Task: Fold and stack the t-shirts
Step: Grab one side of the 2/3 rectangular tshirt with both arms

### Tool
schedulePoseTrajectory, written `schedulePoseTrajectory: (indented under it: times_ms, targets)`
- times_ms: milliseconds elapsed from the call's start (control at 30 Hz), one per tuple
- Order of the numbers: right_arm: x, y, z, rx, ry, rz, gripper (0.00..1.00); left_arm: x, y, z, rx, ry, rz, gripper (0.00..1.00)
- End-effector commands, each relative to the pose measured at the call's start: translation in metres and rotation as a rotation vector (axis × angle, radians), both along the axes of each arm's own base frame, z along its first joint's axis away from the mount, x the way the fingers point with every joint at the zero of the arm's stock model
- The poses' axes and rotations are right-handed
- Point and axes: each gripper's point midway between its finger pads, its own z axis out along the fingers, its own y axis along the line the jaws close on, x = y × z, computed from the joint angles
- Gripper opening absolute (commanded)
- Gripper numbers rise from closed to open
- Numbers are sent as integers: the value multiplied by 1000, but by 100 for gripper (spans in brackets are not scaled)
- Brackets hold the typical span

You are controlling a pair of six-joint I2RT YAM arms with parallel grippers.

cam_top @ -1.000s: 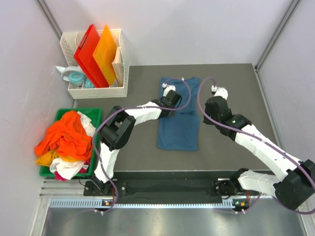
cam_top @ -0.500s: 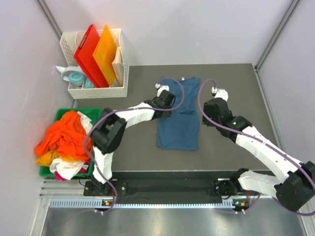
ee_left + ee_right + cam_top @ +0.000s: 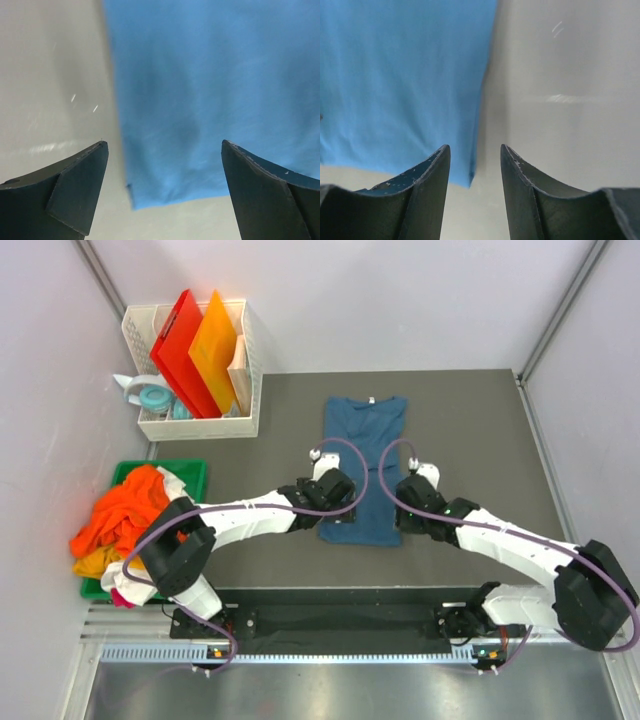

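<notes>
I will next lower my right gripper and move it gently back and toward the left gripper, onto the shirt's near corner. That corner lies under its open fingers.
A dark teal-blue t-shirt (image 3: 364, 455) lies flat and lengthwise on the grey table, collar at the far end. My left gripper (image 3: 333, 508) hovers over its near left corner, jaws wide open and empty. In the left wrist view that gripper (image 3: 163, 142) frames the corner of the shirt (image 3: 200, 75). My right gripper (image 3: 405, 510) is over the near right corner. In the right wrist view it (image 3: 474, 146) stands partly open, holding nothing, with the shirt's corner (image 3: 410, 80) below its left finger. More t-shirts (image 3: 130, 520), orange, yellow and white, are heaped in a bin at the left.
The green bin (image 3: 190, 468) holding the heap sits on the table, at its left edge. Behind it, a white basket (image 3: 200, 425) holds upright red (image 3: 180, 350) and orange boards and a pair of headphones (image 3: 152, 397). Walls close in on both sides.
Both arms have drawn back from the shirt's far half to its near hem corners. The left gripper has opened wide, the right one opened partway. The collar end is now uncovered.
</notes>
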Motion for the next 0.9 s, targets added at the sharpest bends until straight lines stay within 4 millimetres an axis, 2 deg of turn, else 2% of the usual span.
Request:
schedulePoseTrajectory:
  times_ms: [0, 133, 267, 500, 867]
  targets:
    - [-3, 33, -1, 84, -27, -4, 45, -8, 10, 7, -33, -14, 47, 99]
    - [-12, 46, -12, 66, -3, 13, 45, -13, 16, 3, -27, -9, 46, 99]
    - [-16, 49, -19, 52, 13, 8, 44, -16, 19, 2, -27, -10, 47, 98]
    - [-21, 36, -21, 26, -4, -46, 44, -21, 22, -4, -35, 7, 49, 96]
    - [-35, 24, -40, -1, 50, -83, 44, -28, 18, -8, -46, 22, 43, 95]
